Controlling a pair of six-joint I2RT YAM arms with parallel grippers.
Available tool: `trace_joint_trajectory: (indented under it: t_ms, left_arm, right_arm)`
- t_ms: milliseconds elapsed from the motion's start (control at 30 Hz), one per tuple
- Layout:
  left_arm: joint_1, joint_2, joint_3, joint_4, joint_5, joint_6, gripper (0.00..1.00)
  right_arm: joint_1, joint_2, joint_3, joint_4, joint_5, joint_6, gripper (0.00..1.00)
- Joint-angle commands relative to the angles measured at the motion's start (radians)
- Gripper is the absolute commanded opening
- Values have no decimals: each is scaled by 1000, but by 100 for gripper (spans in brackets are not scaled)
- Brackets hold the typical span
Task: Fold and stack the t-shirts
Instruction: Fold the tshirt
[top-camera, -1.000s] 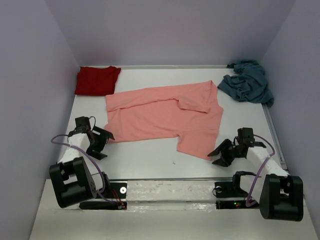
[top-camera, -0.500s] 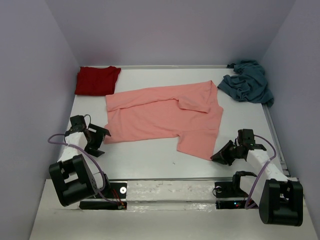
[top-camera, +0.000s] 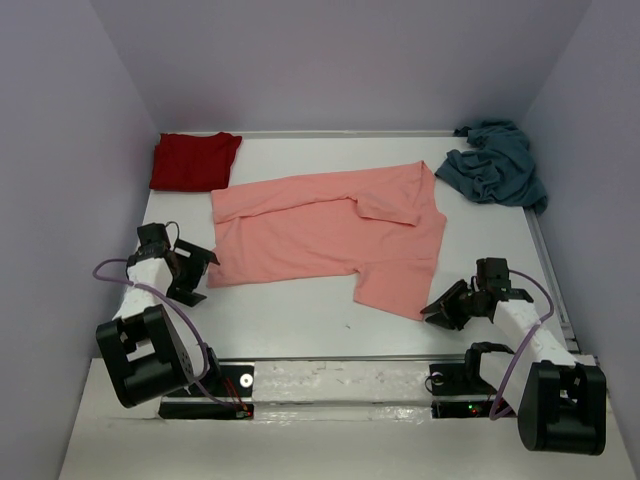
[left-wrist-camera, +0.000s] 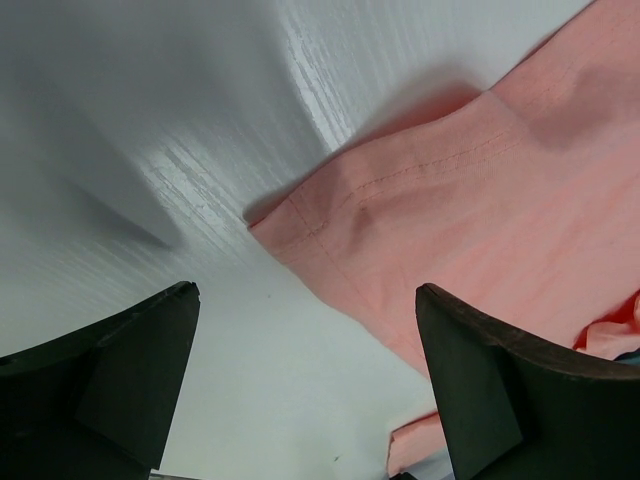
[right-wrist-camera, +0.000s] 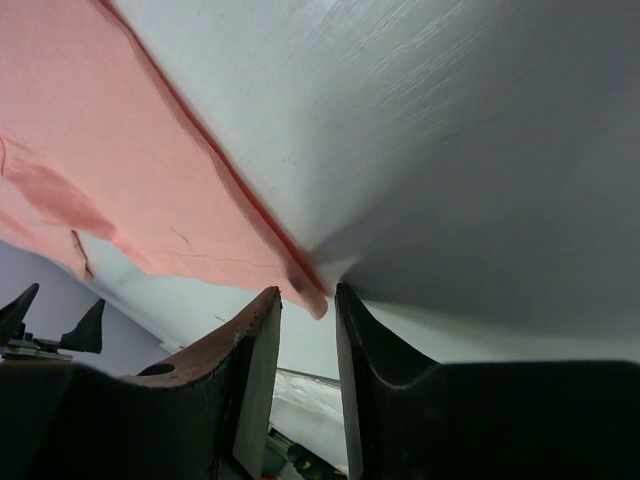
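I will next lower my left gripper onto the pink shirt's near corner (left-wrist-camera: 272, 231) beside it and close, because the tip of the corner is still just ahead of its open fingers.
The salmon-pink t-shirt (top-camera: 330, 235) lies spread on the middle of the table, partly folded. The dark red t-shirt (top-camera: 195, 160) lies folded at the back left. The teal-blue t-shirt (top-camera: 495, 165) is crumpled at the back right. My left gripper (top-camera: 196, 268) is wide open, just left of the pink shirt's near left corner (left-wrist-camera: 300, 215), not touching it. My right gripper (top-camera: 440, 305) sits low at the pink shirt's near right corner. In the right wrist view its jaws (right-wrist-camera: 307, 292) are a narrow gap apart, with the corner's tip (right-wrist-camera: 312, 300) between the fingertips.
The white table (top-camera: 300, 320) is walled in by lilac panels on three sides. A raised metal rim (top-camera: 545, 260) runs along its right edge. Both arm bases stand at the near edge.
My left gripper has moved back and left, level with the pink shirt's left corner. My right gripper has narrowed from part open and stayed at the shirt's near right corner.
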Motion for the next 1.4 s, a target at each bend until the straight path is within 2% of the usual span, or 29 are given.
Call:
trace_joint_trajectory:
  t_ms: [0, 67, 133, 333, 500, 667, 733, 833, 867, 1267, 1367]
  left_arm:
    - [7, 8, 33, -15, -4, 20, 99]
    - [7, 9, 30, -9, -2, 20, 99]
    - [7, 11, 25, -6, -1, 21, 99]
    - [7, 15, 30, -4, -2, 26, 99]
    - [9, 15, 31, -7, -4, 32, 99]
    - [12, 15, 30, -6, -2, 32, 99]
    - [15, 15, 25, -3, -1, 34, 99]
    - [16, 17, 21, 2, 2, 34, 99]
    - [18, 17, 19, 2, 4, 35, 99]
    - [28, 24, -39, 26, 16, 17, 98]
    - [32, 26, -59, 55, 18, 1, 95]
  right_arm:
    - [-6, -16, 19, 0, 56, 19, 33]
    - [-6, -16, 21, 0, 60, 22, 27]
    - [3, -14, 21, 2, 62, 28, 25]
    - [25, -5, 19, 20, 68, 50, 26]
    - [72, 18, 27, 41, 75, 77, 33]
    - [103, 26, 38, 48, 95, 96, 35]
    - [103, 32, 41, 48, 99, 96, 31]
    - [103, 38, 41, 51, 105, 96, 10]
    - [103, 39, 41, 51, 105, 96, 0]
    - [103, 47, 85, 23, 111, 71, 0]
    - [103, 44, 90, 20, 109, 66, 0]
